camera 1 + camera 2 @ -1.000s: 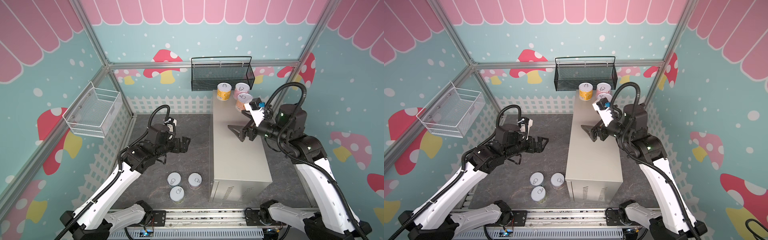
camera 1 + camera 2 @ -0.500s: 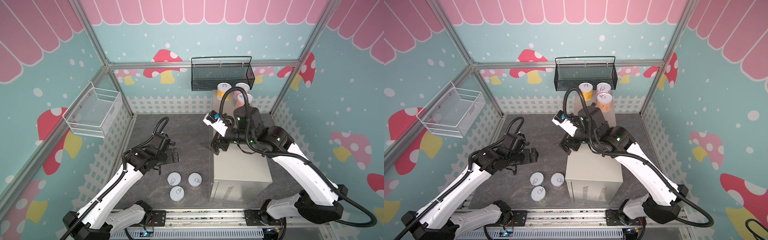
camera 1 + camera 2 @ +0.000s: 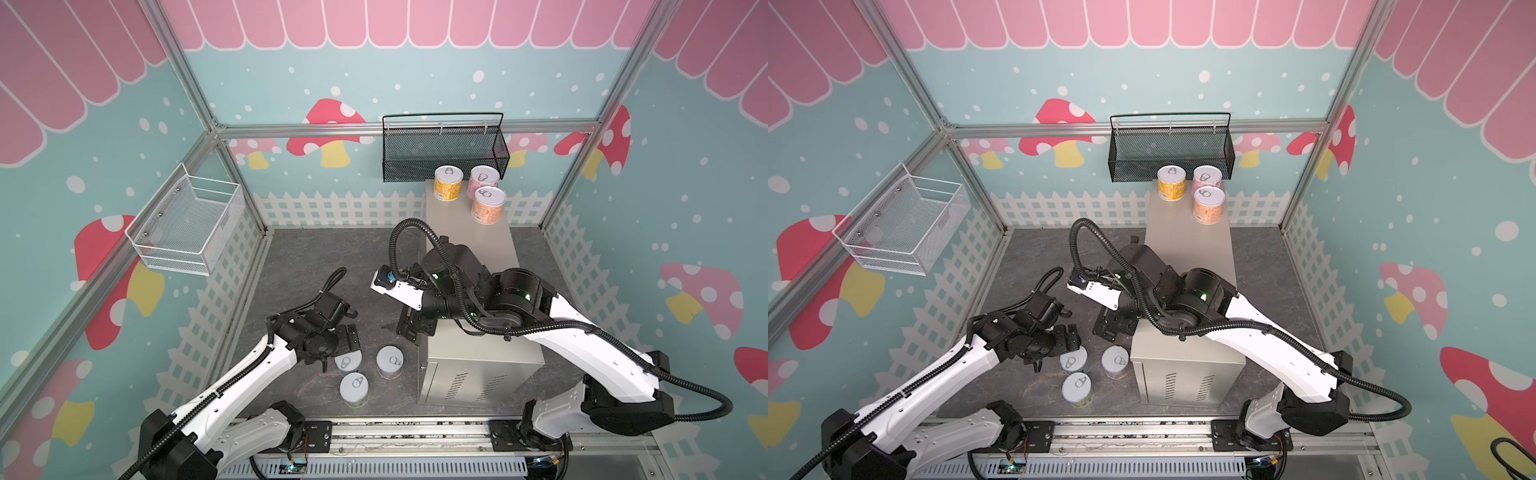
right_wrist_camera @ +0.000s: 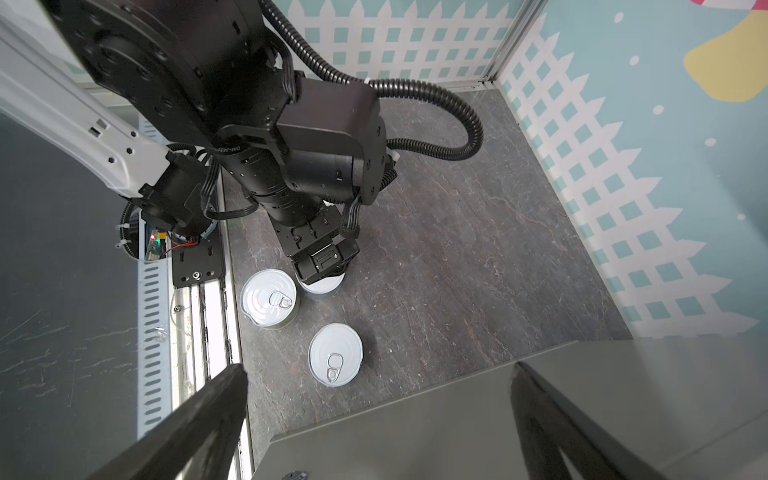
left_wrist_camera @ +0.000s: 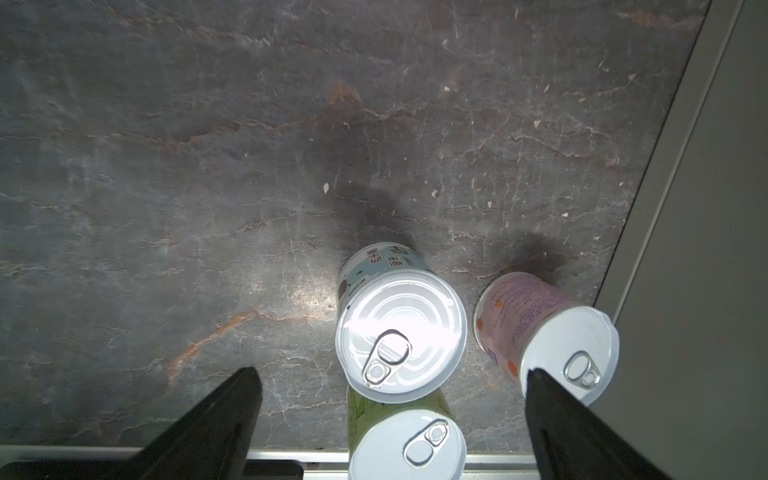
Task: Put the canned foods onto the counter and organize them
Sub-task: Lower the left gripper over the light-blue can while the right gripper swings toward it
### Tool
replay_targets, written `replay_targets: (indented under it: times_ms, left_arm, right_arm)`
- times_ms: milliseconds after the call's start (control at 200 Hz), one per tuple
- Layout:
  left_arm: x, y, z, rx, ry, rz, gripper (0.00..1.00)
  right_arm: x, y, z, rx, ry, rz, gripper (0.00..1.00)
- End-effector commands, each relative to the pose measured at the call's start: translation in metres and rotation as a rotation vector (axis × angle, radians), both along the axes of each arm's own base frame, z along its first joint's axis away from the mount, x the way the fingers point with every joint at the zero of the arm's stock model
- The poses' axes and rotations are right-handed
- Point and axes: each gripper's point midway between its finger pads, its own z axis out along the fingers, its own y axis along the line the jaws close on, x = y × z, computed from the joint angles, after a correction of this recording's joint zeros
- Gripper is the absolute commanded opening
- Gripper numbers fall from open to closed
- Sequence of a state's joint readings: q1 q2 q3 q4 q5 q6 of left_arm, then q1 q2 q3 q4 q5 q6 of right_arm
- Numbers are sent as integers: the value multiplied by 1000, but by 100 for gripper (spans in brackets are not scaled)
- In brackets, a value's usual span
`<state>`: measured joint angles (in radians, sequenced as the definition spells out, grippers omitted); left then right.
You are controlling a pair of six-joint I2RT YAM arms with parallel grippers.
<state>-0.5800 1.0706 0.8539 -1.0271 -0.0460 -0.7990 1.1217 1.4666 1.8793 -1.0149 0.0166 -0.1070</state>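
Observation:
The left gripper needs to lower its open fingers around the light blue can [image 3: 348, 362] [image 5: 400, 336] next, with one going into the gap by the pink-white can, since the can stands below the gripper.
Yellow [image 3: 448, 183], pink [image 3: 483, 181] and orange [image 3: 489, 204] cans stand upright at the far end of the counter [image 3: 461, 226]. Three more stand on the floor by its left side: light blue [image 5: 399, 332], pink-white [image 5: 552, 340] nearest the counter, and green [image 5: 405, 444] nearest the rail. My left gripper [image 3: 347, 345] hangs open just above the light blue can, one finger [image 5: 224, 415] to each side, not touching it. My right gripper [image 3: 409, 328] is open and empty above the counter's left edge [image 4: 415, 436], looking down on the pink-white can [image 4: 336, 354].
A black mesh basket [image 3: 444, 153] hangs on the back wall above the counter's far end. A white wire basket [image 3: 187, 224] hangs on the left wall. The metal rail [image 3: 415, 432] runs along the front, close to the green can. White fence panels line the walls.
The right arm swung left from above the counter's middle and came down over its left edge. The left gripper moved toward the front and down over the floor cans.

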Motion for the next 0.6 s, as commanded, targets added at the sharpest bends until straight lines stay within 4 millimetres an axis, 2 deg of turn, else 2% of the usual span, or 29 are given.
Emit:
replay_targets:
  times_ms: [0,315,595]
  left_arm:
    - [-2,-11,-12,-33,7,35,99]
    - [-2,-14,-51,25,42,12,98]
    - [0,-15,-64,67,70,-10,95]
  right_arm:
    - [-2,-8,-6,-45,-11,-22,99]
    - [-12,-11,-20,-61,3,-19,99]
    - [-14,-17,-21,-50,-6,-31,99]
